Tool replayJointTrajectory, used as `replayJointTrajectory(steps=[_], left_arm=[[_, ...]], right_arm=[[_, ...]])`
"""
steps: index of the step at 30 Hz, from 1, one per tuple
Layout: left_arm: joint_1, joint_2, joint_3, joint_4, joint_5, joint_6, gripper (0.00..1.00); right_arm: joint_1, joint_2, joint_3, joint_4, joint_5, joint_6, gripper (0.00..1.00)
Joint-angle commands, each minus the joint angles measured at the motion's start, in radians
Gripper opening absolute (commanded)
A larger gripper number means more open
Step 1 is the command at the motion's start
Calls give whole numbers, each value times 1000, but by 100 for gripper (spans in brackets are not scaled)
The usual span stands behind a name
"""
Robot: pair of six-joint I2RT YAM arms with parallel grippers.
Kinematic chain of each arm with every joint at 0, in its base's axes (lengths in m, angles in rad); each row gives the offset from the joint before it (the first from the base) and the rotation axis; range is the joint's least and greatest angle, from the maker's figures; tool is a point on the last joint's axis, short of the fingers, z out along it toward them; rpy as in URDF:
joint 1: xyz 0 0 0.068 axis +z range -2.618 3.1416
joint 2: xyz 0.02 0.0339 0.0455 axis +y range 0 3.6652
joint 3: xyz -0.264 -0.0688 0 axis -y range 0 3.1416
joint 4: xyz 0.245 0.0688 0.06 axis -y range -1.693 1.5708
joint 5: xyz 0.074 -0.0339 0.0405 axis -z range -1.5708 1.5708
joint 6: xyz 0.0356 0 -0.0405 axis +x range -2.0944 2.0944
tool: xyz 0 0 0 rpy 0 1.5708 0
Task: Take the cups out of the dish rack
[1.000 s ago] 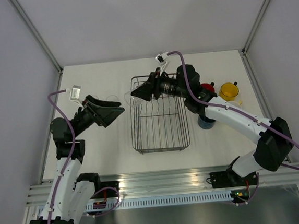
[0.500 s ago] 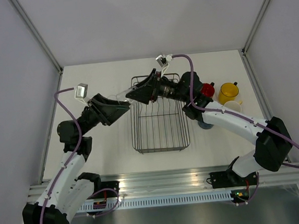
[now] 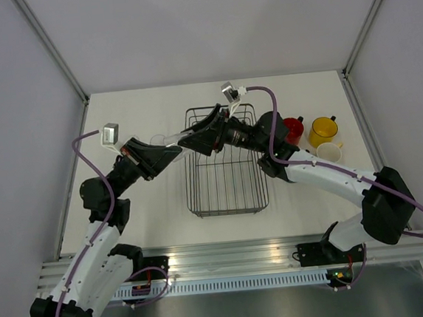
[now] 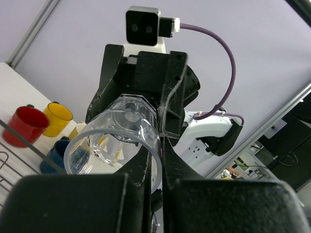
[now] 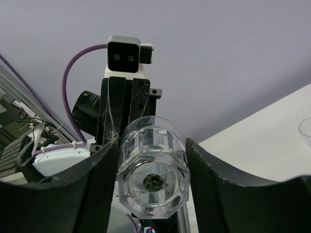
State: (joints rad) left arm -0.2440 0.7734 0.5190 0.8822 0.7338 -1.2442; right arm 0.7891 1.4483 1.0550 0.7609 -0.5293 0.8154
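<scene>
I need to lower my left gripper to the left in the top view next, tilt it down and let go of the tumbler (image 3: 171, 140), since open tabletop is below on that side.
A clear glass tumbler (image 3: 171, 140) lies sideways in the air over the left rim of the dish rack (image 3: 228, 201), between both grippers. My right gripper (image 5: 152, 145) is shut on its body (image 5: 153, 179), base toward that camera. My left gripper (image 4: 156, 145) is shut on the tumbler's rim (image 4: 116, 131), one finger inside and one outside. In the top view the left gripper (image 3: 168, 152) and right gripper (image 3: 193, 138) meet tip to tip. The rack looks empty of cups.
A red mug (image 3: 293, 129), a yellow mug (image 3: 323, 129) and a cream mug (image 3: 330, 152) stand right of the rack. A dark blue mug (image 4: 56, 153) stands near them. Another clear rim (image 5: 306, 130) shows on the table at the right wrist view's edge.
My left gripper has swung right to meet the right gripper and has shut on the tumbler's rim. The right gripper, still holding the tumbler, has shifted a little left.
</scene>
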Motion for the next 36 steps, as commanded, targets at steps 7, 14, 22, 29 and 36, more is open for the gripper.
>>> replayJointTrajectory(steps=[7, 14, 22, 29, 36], left_arm=[[2, -97, 94, -342, -111, 326, 2], [2, -40, 337, -970, -449, 618, 2], [34, 235, 651, -1417, -887, 733, 2], [227, 516, 872, -1565, -846, 785, 2], [397, 786, 1012, -1634, -781, 824, 2]], right_arm=[[-37, -139, -36, -104, 144, -133, 98], [-79, -285, -46, -449, 431, -320, 98], [-83, -411, -61, -704, 584, -424, 98], [-85, -465, -82, -847, 621, -472, 98], [-85, -473, -122, -867, 618, -490, 98]])
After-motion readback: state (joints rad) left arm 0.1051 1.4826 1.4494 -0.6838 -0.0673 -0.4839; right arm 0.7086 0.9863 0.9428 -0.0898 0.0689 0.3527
